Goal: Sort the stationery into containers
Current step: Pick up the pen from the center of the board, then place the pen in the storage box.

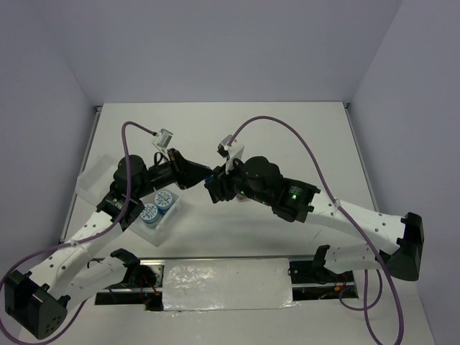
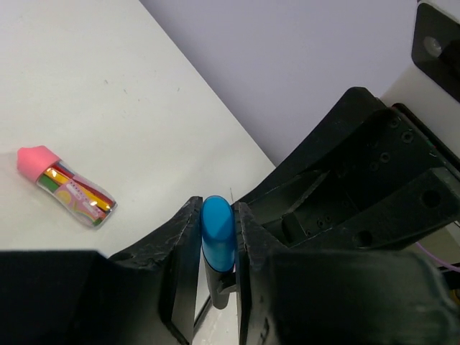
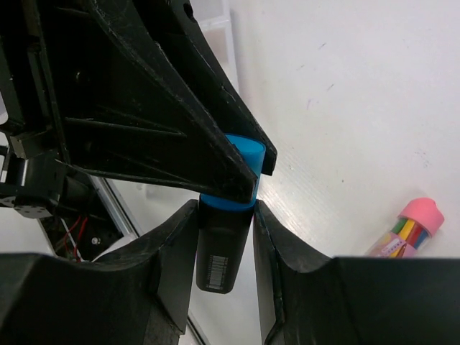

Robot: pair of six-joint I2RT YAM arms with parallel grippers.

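Observation:
The marker [image 2: 217, 233] swings left in the top view with my left gripper next. It then goes down for release, since the tray section by the rolls lies below the gripper, under its arm.
A blue-capped black marker [image 2: 217, 233] hangs between both grippers above the table's middle. My left gripper [image 2: 218, 208] is shut on its blue cap. My right gripper [image 3: 225, 215] grips the black body [image 3: 221, 251] just under the cap. In the top view the two grippers meet tip to tip, left [image 1: 195, 175] and right [image 1: 214, 188]. A pink-topped bottle [image 2: 65, 188] lies on the table beyond them; it also shows in the right wrist view [image 3: 410, 226]. Two blue patterned rolls [image 1: 157, 207] sit in a translucent tray [image 1: 169, 220].
More translucent tray compartments [image 1: 89, 184] lie at the far left, under the left arm. A tray edge [image 3: 214, 29] shows in the right wrist view. A foil-covered strip [image 1: 226, 284] runs along the near edge between the arm bases.

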